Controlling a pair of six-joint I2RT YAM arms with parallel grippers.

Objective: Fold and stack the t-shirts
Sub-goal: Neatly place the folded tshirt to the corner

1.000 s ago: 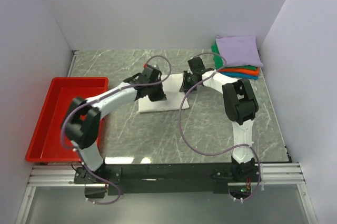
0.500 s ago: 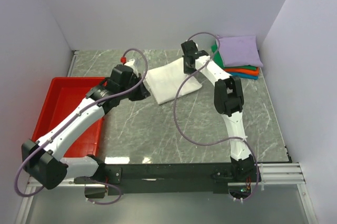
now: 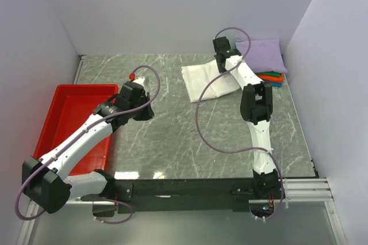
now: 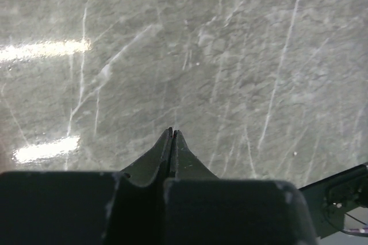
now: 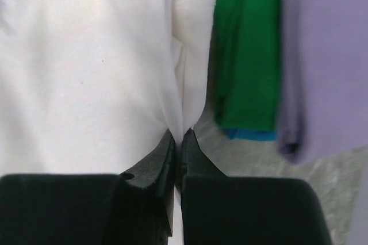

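Observation:
The white t-shirt needs to go up and to the right in the top view, onto the lavender t-shirt. My right gripper needs to carry it there and then let it go, because that tops the stack.
The folded white t-shirt lies tilted at the back of the table, just left of the stack; its print is hidden. My right gripper is shut on its right edge, and the cloth fills the right wrist view between the jaws. The stack at the back right has the lavender t-shirt on top, with green, orange and teal edges under it. My left gripper is shut and empty over bare table at the left; its tips show pressed together.
A red plastic tray sits at the left edge under my left arm. White walls close in the back and both sides. The grey marble tabletop spreads between the arms. Purple cables loop off both arms.
My right gripper has dragged the white t-shirt back and to the right, up beside the stack. My left gripper has let go of the shirt, shut, and drawn back left toward the tray.

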